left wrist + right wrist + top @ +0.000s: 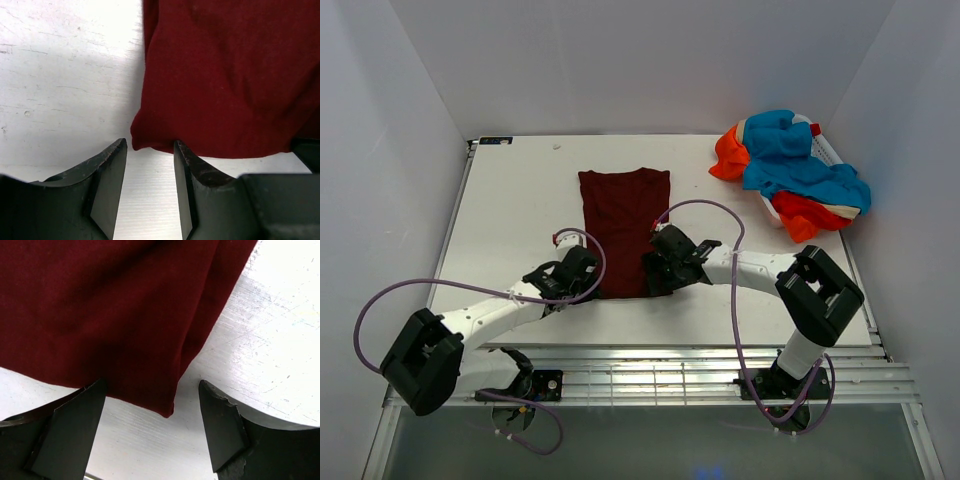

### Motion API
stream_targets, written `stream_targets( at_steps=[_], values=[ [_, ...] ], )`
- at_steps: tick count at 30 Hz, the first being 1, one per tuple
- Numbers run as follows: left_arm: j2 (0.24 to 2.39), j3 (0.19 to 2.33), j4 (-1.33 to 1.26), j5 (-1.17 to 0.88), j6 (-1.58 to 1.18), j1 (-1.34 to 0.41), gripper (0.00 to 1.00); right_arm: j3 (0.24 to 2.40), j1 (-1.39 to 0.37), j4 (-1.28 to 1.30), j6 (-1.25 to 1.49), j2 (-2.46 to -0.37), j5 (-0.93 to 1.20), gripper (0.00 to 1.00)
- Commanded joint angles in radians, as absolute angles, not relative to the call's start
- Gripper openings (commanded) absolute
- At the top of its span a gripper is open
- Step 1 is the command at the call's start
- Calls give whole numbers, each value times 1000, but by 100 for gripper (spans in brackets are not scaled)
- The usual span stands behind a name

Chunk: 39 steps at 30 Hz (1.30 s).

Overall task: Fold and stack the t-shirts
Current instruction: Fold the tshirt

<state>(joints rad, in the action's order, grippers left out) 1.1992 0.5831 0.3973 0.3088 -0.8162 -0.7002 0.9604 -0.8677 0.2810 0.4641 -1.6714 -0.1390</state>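
Observation:
The near corner of the maroon t-shirt is between my right gripper's open fingers, so I will move that gripper slightly toward the left gripper along the t-shirt's near edge and close it.
A dark maroon t-shirt (623,215) lies flat on the white table, folded into a long strip, neck end far. My left gripper (582,272) is open at its near left corner; in the left wrist view (150,146) that corner (142,142) sits between the fingertips. My right gripper (658,270) is open at the near right corner; in the right wrist view (152,387) that corner (167,410) lies between the fingers. Orange-red and turquoise-blue t-shirts (790,172) lie in a crumpled heap at the far right.
The white table (520,200) is walled by white panels left, back and right. A slotted metal rail (650,375) runs along the near edge by the arm bases. Purple cables loop off both arms.

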Motion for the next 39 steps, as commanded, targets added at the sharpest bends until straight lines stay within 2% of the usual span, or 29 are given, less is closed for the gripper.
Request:
stream_targets(
  at_steps=[1,19,25,31,33,34,35,37,39],
  values=[
    [1216,554,354,284,-802,-675,53,996,-879,270,471,-1677,-133,80],
    [1374,549,212,222,-755,-640,53,974,-903,255,485,-1701,-114,79],
    [1422,549,239,225,-765,-640,50,960,-914,242,494,-1712,-94,74],
    [1442,555,340,236,-798,-640,44,950,-923,239,499,-1717,-84,44],
    [1440,558,385,244,-814,-640,39,951,-925,239,497,-1721,-84,35],
    [1437,558,396,245,-819,-640,35,951,-925,239,499,-1724,-86,22],
    [1434,557,417,247,-824,-640,21,954,-927,242,497,-1726,-86,16],
    [1422,552,436,239,-836,-640,3,963,-928,255,497,-1735,-90,8],
    [1414,548,460,218,-841,-641,0,982,-936,281,491,-1736,-94,8]
  ],
)
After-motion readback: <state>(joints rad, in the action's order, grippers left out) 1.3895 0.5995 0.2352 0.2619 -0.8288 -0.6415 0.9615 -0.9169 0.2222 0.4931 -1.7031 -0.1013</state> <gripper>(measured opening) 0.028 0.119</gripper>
